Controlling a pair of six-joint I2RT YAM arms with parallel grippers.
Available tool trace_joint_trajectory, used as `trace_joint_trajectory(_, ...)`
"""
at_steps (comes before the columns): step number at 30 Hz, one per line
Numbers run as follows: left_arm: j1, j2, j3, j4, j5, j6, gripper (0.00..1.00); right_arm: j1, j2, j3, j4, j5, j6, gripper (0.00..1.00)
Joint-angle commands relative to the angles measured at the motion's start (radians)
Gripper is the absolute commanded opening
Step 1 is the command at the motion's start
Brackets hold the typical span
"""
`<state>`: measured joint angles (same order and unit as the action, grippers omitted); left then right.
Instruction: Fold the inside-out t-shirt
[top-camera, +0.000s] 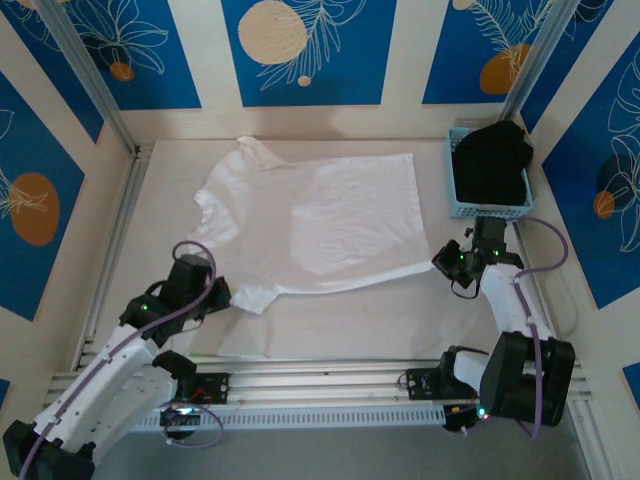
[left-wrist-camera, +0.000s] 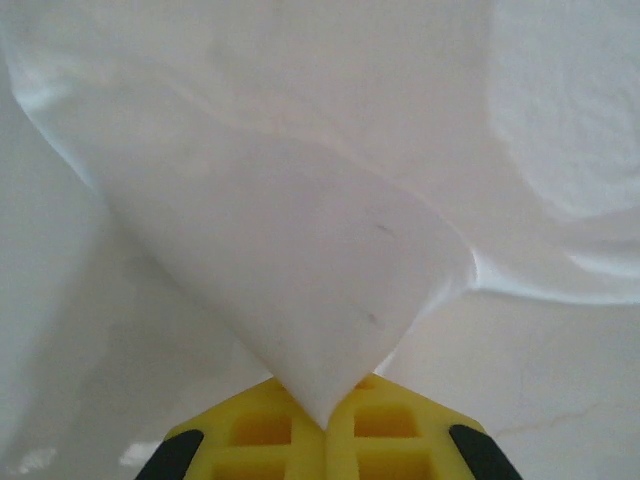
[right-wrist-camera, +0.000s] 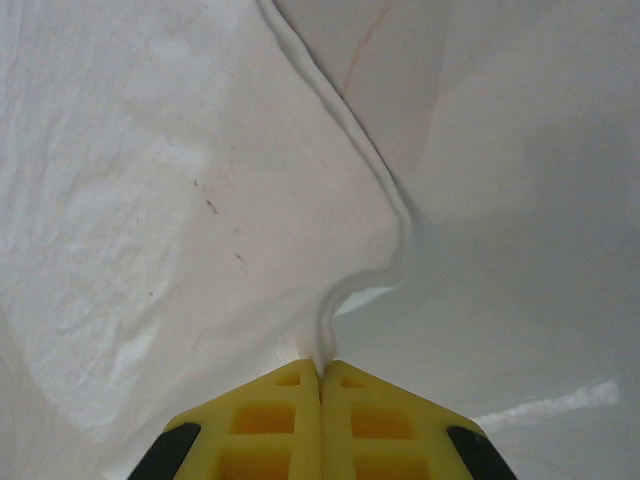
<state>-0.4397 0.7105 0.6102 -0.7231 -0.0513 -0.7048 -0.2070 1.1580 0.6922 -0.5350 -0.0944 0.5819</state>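
My left gripper will carry the shirt's lifted point outward and release it onto the shirt's collar end (top-camera: 221, 208), because that near sleeve sticks out past the near side of the shirt's body.
The inside-out t-shirt (top-camera: 330, 215) lies spread on the table, white and wrinkled, with its collar toward the far left. My left gripper (top-camera: 226, 296) sits at the near left sleeve. In the left wrist view its yellow fingers (left-wrist-camera: 260, 430) are shut on a lifted point of the white cloth (left-wrist-camera: 300, 260). My right gripper (top-camera: 441, 262) is at the shirt's near right corner. The right wrist view has the right gripper (right-wrist-camera: 320, 370) shut on the hemmed edge (right-wrist-camera: 345, 280), which curls up from the table.
A light blue basket (top-camera: 490, 211) at the far right holds a black garment (top-camera: 492, 160). Aluminium rails run along the near edge (top-camera: 320, 375) and the left side (top-camera: 110, 260). Bare table (top-camera: 350, 320) lies between the shirt and the arm bases.
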Motion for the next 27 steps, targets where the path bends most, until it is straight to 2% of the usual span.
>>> trace_joint_trajectory(1,0.105,0.05,0.057,0.012,0.068,0.126,0.0,-0.012,0.059,0.07,0.026,-0.035,-0.031,0.01)
trace_joint_trajectory(7,0.208,0.194,0.138,0.129,0.151,0.186,0.0,0.004,0.177,0.131,0.099,-0.062,0.005,0.02)
trace_joint_trajectory(16,0.3,0.363,0.208,0.258,0.18,0.201,0.0,0.03,0.304,0.215,0.126,-0.03,0.001,0.03)
trace_joint_trajectory(27,0.331,0.527,0.291,0.358,0.184,0.19,0.0,0.034,0.372,0.263,0.147,-0.016,0.003,0.03)
